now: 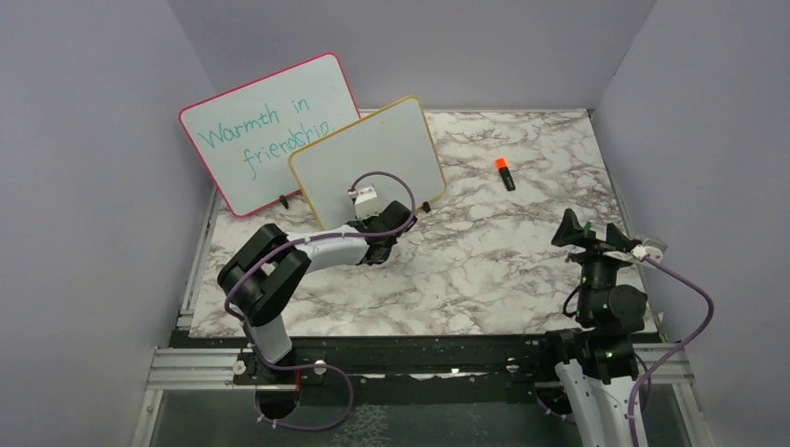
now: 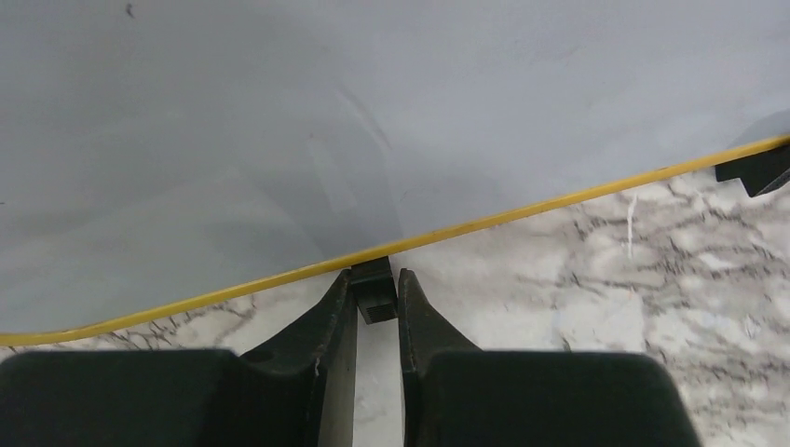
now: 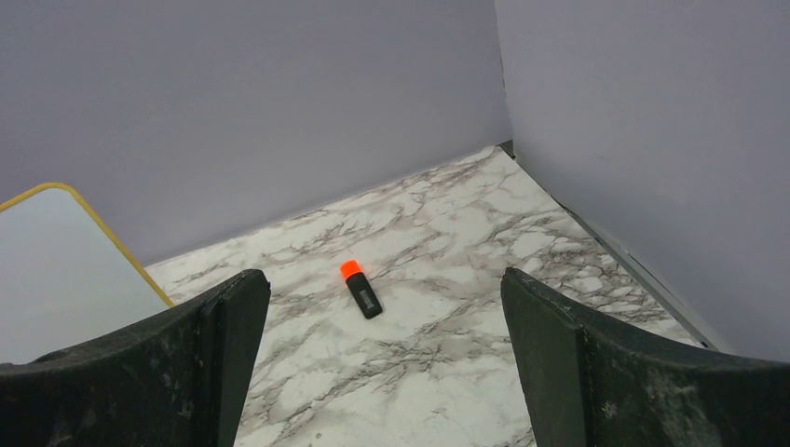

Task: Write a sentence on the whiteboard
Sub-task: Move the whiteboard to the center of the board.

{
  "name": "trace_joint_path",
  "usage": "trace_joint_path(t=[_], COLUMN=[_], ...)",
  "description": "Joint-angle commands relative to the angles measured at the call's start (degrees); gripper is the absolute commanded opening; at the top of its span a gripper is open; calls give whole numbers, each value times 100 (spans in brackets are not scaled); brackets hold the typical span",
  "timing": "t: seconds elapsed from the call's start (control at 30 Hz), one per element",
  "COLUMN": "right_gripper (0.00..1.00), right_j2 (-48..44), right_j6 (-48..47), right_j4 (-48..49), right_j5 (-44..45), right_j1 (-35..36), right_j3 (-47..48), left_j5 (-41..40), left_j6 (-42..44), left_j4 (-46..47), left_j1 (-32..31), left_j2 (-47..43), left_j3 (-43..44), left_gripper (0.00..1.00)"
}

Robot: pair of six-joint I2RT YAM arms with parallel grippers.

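My left gripper drags the foot back and to its right in the top view next, onto open marble. This uncovers the pink-framed whiteboard, and the gripper then releases the foot.
The whiteboard [image 1: 368, 154] with the yellow frame stands tilted at the back of the marble table, and its face [image 2: 279, 121] is blank. The sentence is not in view on it. My left gripper [image 1: 384, 220] reaches the board's lower edge. In the left wrist view, the left gripper [image 2: 377, 284] is shut on a small black foot [image 2: 375, 296] under the yellow rim. My right gripper [image 1: 589, 233] hovers at the right side, wide open and empty, as the right wrist view [image 3: 385, 279] shows. A black marker with an orange cap [image 1: 504, 173] [image 3: 361, 291] lies on the table beyond it.
A larger pink-framed whiteboard [image 1: 251, 112] with teal writing leans behind the yellow one. A second black foot [image 2: 753, 169] shows at the board's right. Grey walls close in the table [image 1: 484, 270] on three sides.
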Motion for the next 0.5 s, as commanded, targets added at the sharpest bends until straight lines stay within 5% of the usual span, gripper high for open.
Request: trace_joint_path(t=[0.0, 0.47], right_gripper=[100, 100], right_j2=[-118, -229], right_j6=[55, 71], right_j4=[196, 195], right_j5=[-61, -28], right_j1=[-26, -22], right_j3=[-45, -19], left_j5=[298, 202], left_j6=[-91, -666], left_j4=[-256, -521], left_j1=[-524, -1771], left_j2=[-219, -206], left_j3=[-204, -60], left_gripper=[0, 0])
